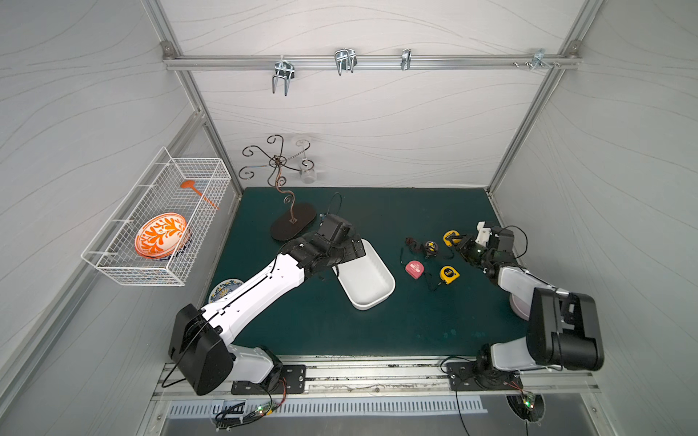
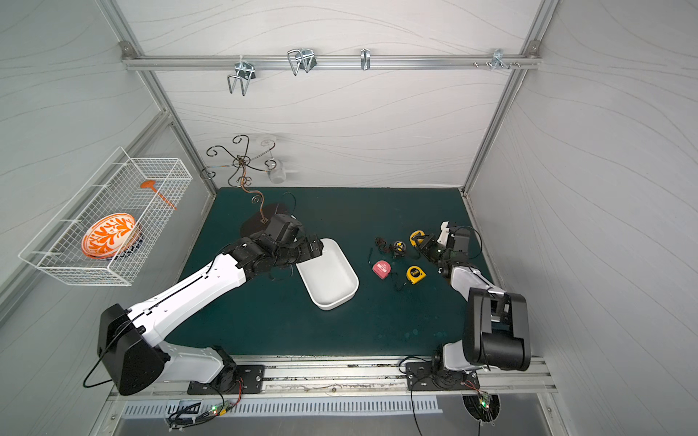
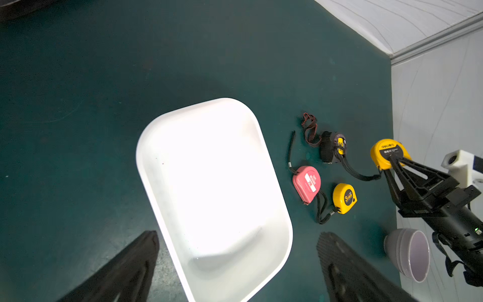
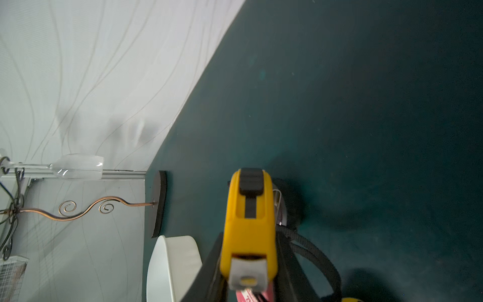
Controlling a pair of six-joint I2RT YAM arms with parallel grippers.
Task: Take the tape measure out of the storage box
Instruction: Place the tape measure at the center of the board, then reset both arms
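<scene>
I will next lower the yellow tape measure with my right gripper onto the bare mat [image 4: 366, 210] beside the black tape measure [image 1: 430, 246] and let go of it, because that clear spot is below my gripper.
The white storage box [image 1: 385, 281] sits mid-mat with nothing inside, also seen in the left wrist view [image 3: 146, 146]. My left gripper [image 1: 355, 249] hovers open over its far end, with its fingers [image 3: 146, 243] wide on either side of the box. To the right, my right gripper [image 1: 459, 241] is shut on a yellow tape measure [image 1: 451, 237], which shows at the lower middle of the right wrist view [image 4: 248, 224]. Its black strap trails on the mat. A black tape measure [image 1: 430, 246], a pink one [image 1: 414, 268] and a small yellow one [image 1: 449, 274] lie on the mat between the box and my right arm.
A scrolled metal stand [image 1: 292, 226] with a hanging glass stands behind the box. A lilac bowl [image 3: 413, 253] sits under my right arm. A patterned plate [image 1: 226, 288] lies under my left arm. A wire basket [image 1: 158, 226] with an orange plate hangs on the left wall.
</scene>
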